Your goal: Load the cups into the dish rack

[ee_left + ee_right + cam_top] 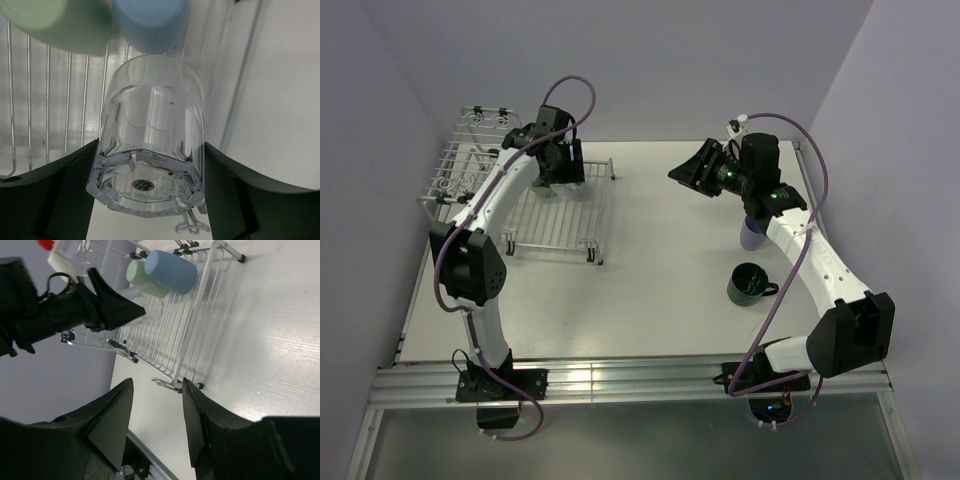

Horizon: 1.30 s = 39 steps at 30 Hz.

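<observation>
I should next move my left gripper down and to the left in the top view and let go of the glass [150,110], because bare grid wires are below it there.
My left gripper [563,180] is over the flat grid of the white wire dish rack [555,225] and is shut on the clear glass [150,110], base towards the camera, just above the wires. The pale green cup [55,25] and the light blue cup [150,20] lie on the rack beyond it; both also show in the right wrist view, green [140,277] and blue [170,270]. My right gripper [157,382] is open and empty, raised over mid-table [688,170]. The lavender cup [752,237] stands half hidden under the right arm. The dark green mug [748,283] stands in front of it.
The rack's raised basket section [460,165] stands at the far left against the wall. The rack's feet and front rail [187,382] are at the edge of the grid. Pale lavender walls close in the table at the back and both sides.
</observation>
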### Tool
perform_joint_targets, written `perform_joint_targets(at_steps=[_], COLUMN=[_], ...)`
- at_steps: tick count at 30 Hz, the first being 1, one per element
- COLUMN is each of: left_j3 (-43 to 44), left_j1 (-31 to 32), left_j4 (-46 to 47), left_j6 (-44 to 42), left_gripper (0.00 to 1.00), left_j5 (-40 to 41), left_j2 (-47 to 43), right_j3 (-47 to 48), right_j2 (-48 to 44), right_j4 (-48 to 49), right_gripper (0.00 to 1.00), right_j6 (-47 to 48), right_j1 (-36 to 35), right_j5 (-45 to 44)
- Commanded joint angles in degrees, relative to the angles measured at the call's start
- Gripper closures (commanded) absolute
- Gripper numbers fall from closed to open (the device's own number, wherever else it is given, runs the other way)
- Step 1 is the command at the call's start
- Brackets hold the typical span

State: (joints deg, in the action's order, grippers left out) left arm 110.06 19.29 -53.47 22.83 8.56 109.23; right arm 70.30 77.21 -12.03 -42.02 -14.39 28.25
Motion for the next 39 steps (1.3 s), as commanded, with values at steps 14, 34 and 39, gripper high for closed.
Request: perform_joint_targets(at_steps=[14,34,39], left_j3=[1.38,3.32,3.32], left_j1=[-3.12,-6.54,-6.72], left_j4=[-3.57,-3.74,-3.31], left_j6=[-0.68,-0.15,0.20], left_gripper=[0.99,0.81,0.51], left_j5=[10.34,13.41,14.12], left_j2=[6.52,11.09,11.44], right_j3=[1.06,0.98,1.06], right_j2=[1.80,4.26,4.53], right_j4=[-0.10,0.61,0.52], right_gripper=[0.49,0.50,0.50], right_j6=[3.70,3.87,3.96], right_j1=[-1.52,-2.48,-2.83], right_j5=[-0.92,-1.09,-1.27])
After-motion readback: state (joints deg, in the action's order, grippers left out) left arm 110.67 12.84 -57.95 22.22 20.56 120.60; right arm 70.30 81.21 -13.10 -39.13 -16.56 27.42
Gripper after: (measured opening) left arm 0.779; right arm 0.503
